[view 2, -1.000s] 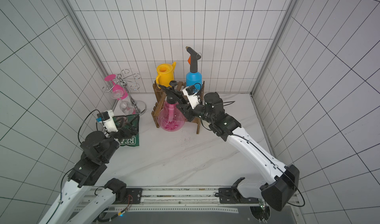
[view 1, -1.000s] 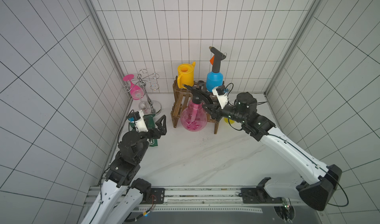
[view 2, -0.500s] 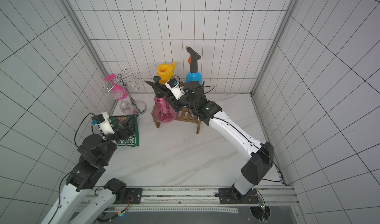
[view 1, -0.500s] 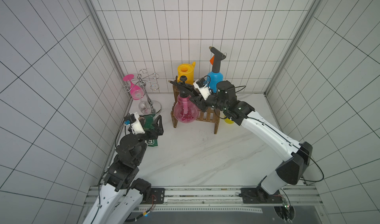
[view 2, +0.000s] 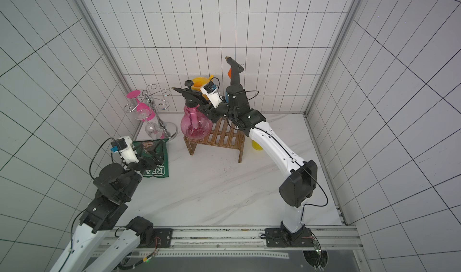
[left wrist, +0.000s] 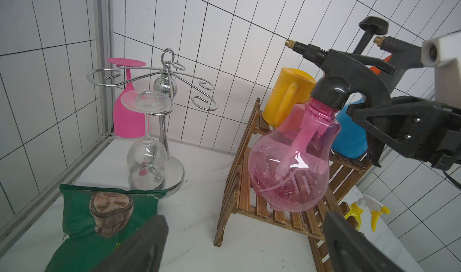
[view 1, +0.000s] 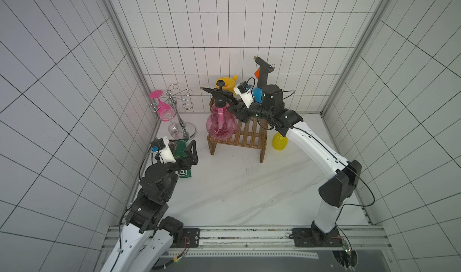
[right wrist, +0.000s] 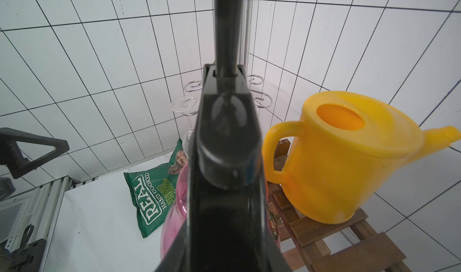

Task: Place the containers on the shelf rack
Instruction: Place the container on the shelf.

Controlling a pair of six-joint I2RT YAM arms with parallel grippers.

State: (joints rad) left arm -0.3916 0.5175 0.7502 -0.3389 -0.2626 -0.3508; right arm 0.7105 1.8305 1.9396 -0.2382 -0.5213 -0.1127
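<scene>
I need to lower my right gripper until the sprayer's base stands on the lower level's slats and release the sprayer's handle, since its round body is already over them.
The round clear-pink sprayer (view 1: 220, 123) (view 2: 195, 124) (left wrist: 289, 168) leans slightly on the left end of the shelf rack's (view 1: 247, 136) (view 2: 222, 138) (left wrist: 252, 203) lower tier. My right gripper (view 1: 234, 106) (view 2: 207, 106) (right wrist: 224, 245) is shut on its black pump handle. On the upper tier stand the yellow watering can (view 1: 225, 83) (left wrist: 284, 96) (right wrist: 349, 163) and the blue bottle (view 1: 258, 94) (left wrist: 349, 138). The small yellow bottle (view 1: 279, 142) (left wrist: 359, 208) stands on the table to the right of the rack, partly behind my right arm. My left gripper (view 1: 185, 151) (view 2: 149, 151) (left wrist: 244, 248) hangs open and empty.
A green crisp bag (view 1: 183, 148) (view 2: 154, 158) (left wrist: 99, 213) lies under my left gripper. A chrome glass stand (view 1: 178, 108) (left wrist: 164, 88) with a pink glass (view 1: 163, 108) and a clear glass is in the back left corner. Tiled walls close three sides.
My right arm has carried the pink sprayer from in front of the rack back and left, onto the lower tier's left end. The left arm has barely shifted.
</scene>
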